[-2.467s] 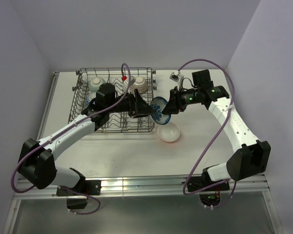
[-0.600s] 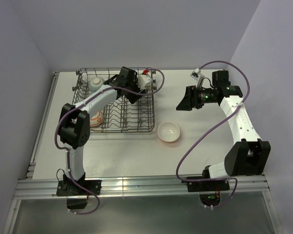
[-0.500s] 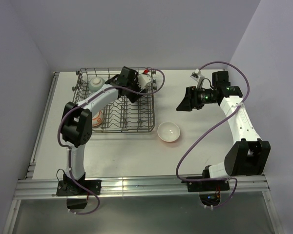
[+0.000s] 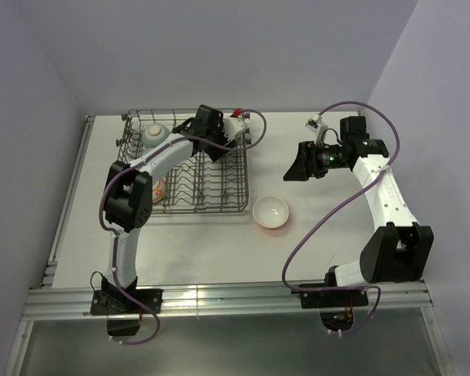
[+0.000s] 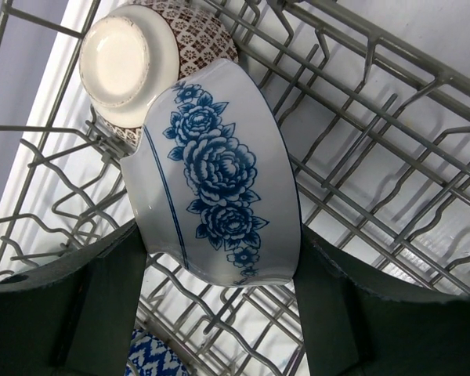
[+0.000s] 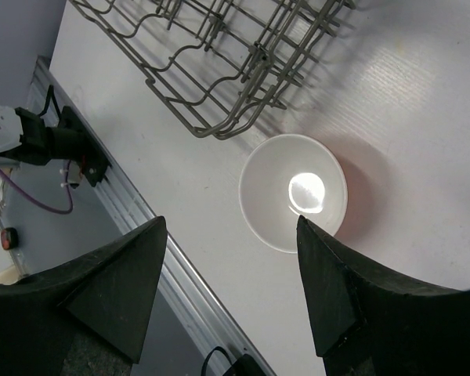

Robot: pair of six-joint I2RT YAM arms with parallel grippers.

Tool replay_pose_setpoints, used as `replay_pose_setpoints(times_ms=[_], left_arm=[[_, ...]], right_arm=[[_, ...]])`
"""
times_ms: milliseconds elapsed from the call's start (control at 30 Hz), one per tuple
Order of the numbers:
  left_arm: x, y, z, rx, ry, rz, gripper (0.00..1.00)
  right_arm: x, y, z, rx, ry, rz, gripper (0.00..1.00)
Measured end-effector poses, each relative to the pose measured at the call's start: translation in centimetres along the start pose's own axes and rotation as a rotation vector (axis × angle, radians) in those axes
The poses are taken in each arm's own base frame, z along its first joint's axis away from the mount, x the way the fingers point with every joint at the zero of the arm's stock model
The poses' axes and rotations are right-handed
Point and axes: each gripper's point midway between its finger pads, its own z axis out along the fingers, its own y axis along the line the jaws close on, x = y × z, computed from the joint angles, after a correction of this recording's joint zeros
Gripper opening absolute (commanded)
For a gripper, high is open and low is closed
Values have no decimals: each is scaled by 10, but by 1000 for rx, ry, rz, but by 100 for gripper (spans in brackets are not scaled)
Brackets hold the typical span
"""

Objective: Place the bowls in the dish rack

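Observation:
My left gripper holds the blue-white flowered bowl and will next move back and down with a slight turn. Then it will put the bowl onto the dish rack's free wires (image 5: 316, 186).
The blue-white flowered bowl (image 5: 218, 168) lies on its side between my left gripper's (image 5: 219, 235) fingers, which are shut on its rim just above the tines of the dish rack (image 5: 360, 149). A brown patterned bowl (image 5: 137, 59) stands in the rack right behind it. From above, my left gripper (image 4: 213, 147) is over the back right of the dish rack (image 4: 186, 210), which also holds a pale green bowl (image 4: 154, 135) and a red-orange bowl (image 4: 155, 188). A white bowl with an orange outside (image 4: 271, 212) sits upright on the table. My right gripper (image 4: 294, 168) hangs open above it, holding nothing.
In the right wrist view the white bowl (image 6: 294, 192) lies just off the rack's near corner (image 6: 227, 117), with the table's metal front rail (image 6: 133, 211) further out. A blue patterned patch (image 5: 153, 356) shows below the rack wires. Walls close the table behind and on both sides.
Earlier both grippers met at the rack's right side around the blue-white bowl. The left one has since carried it to the rack's back right; the right arm has drawn back, empty.

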Motion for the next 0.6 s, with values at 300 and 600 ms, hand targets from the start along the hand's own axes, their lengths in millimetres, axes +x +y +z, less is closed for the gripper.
replay_pose_setpoints(times_ms=[300,600], left_arm=[[6,-6,2,17,-7,126,0],[18,-17,5,37,9,313,0]], right_arm=[[1,0,0,0,2,-1,75],[0,0,0,-1,1,-2,75]])
